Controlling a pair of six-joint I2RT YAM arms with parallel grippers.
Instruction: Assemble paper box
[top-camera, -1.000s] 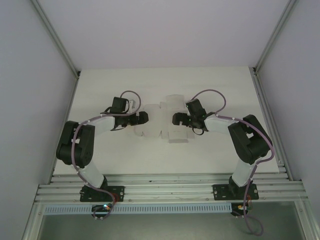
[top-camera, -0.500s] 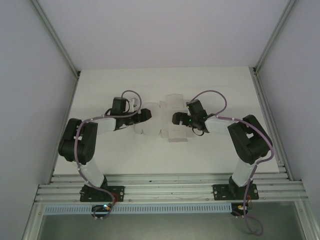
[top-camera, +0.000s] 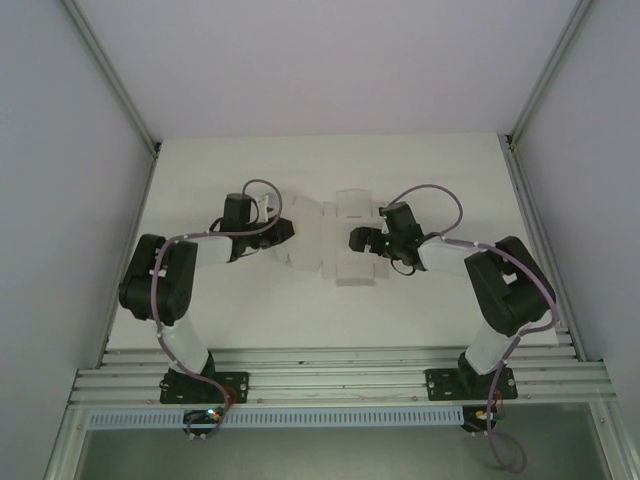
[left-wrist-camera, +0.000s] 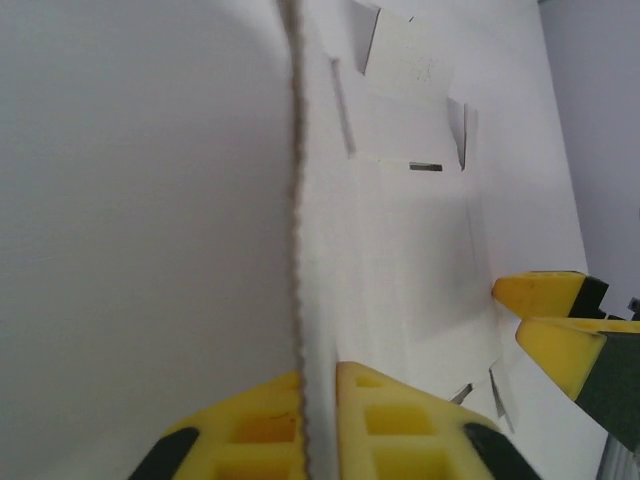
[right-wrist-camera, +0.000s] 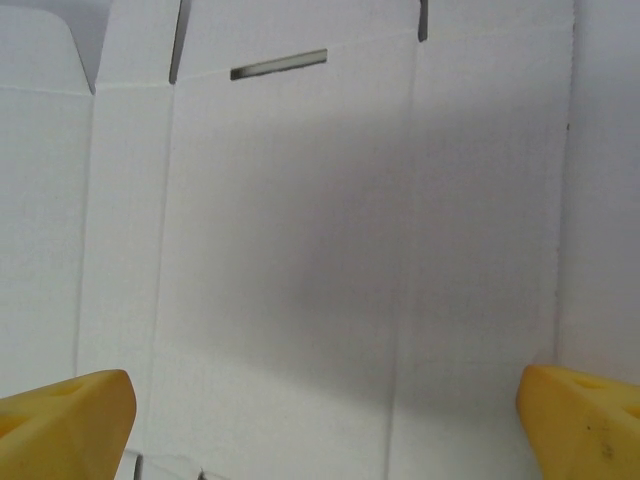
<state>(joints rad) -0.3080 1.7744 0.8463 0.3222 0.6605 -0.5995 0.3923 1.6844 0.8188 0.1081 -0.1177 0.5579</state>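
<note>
I will next lift the raised flap (top-camera: 288, 206) (left-wrist-camera: 319, 340) between my left gripper's fingers high off the tabletop and then let it go, as the sheet still lies flat.
The paper box (top-camera: 322, 243) is a flat white die-cut sheet lying mid-table between the two arms. My left gripper (top-camera: 287, 231) is at the sheet's left side, shut on a raised flap. In the left wrist view that flap runs edge-on between the yellow fingers of the left gripper (left-wrist-camera: 316, 377), and the rest of the paper box (left-wrist-camera: 420, 230) lies flat beyond. My right gripper (top-camera: 356, 240) hovers over the sheet's right half. Its yellow fingers (right-wrist-camera: 70, 412) stand wide open above a creased panel of the paper box (right-wrist-camera: 300, 220).
The white table (top-camera: 220, 310) is bounded by grey walls with metal posts at the back corners (top-camera: 155, 148). A metal rail (top-camera: 340, 375) carries the arm bases at the near edge. The right gripper's yellow fingers (left-wrist-camera: 545, 293) show in the left wrist view.
My left gripper went from open to shut on the sheet's left flap and shifted slightly away from me. The right gripper drew back a little to the right, still open.
</note>
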